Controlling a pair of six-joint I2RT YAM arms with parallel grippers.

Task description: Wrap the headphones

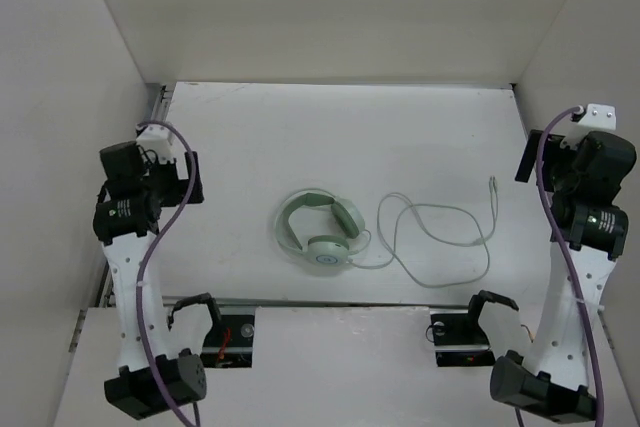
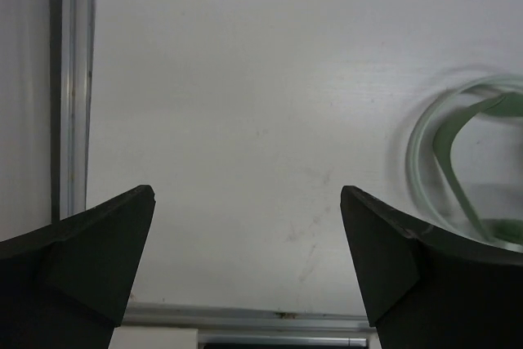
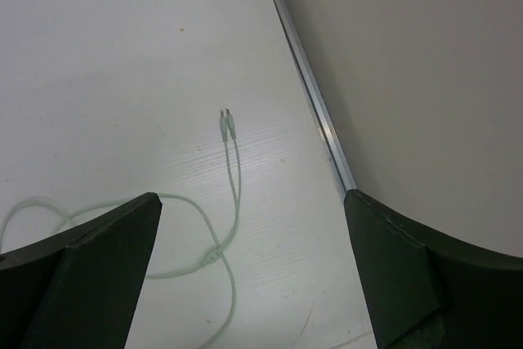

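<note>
Next, my left gripper goes to the right in the top view and down to close on the headband's curved middle (image 1: pixel 280 219), because it lies clear of the cable (image 1: pixel 440 237).
The pale mint-green headphones (image 1: pixel 320 230) lie flat at the middle of the white table, ear cup toward the near edge. Their thin whitish cable (image 1: pixel 440 237) runs right in loose loops and ends in two plugs (image 1: pixel 493 185). The left wrist view shows part of the headband (image 2: pixel 458 161) at its right edge. The right wrist view shows the cable (image 3: pixel 233 194) and its plugs (image 3: pixel 226 123). My left gripper (image 2: pixel 247 202) is open and empty above the table's left side. My right gripper (image 3: pixel 253 210) is open and empty above the table's right side, near the plugs.
White walls enclose the table on three sides. A metal rail (image 2: pixel 69 79) runs along the left edge and another (image 3: pixel 306 79) along the right. Two dark fixtures (image 1: pixel 215 332) (image 1: pixel 470 327) sit at the near edge.
</note>
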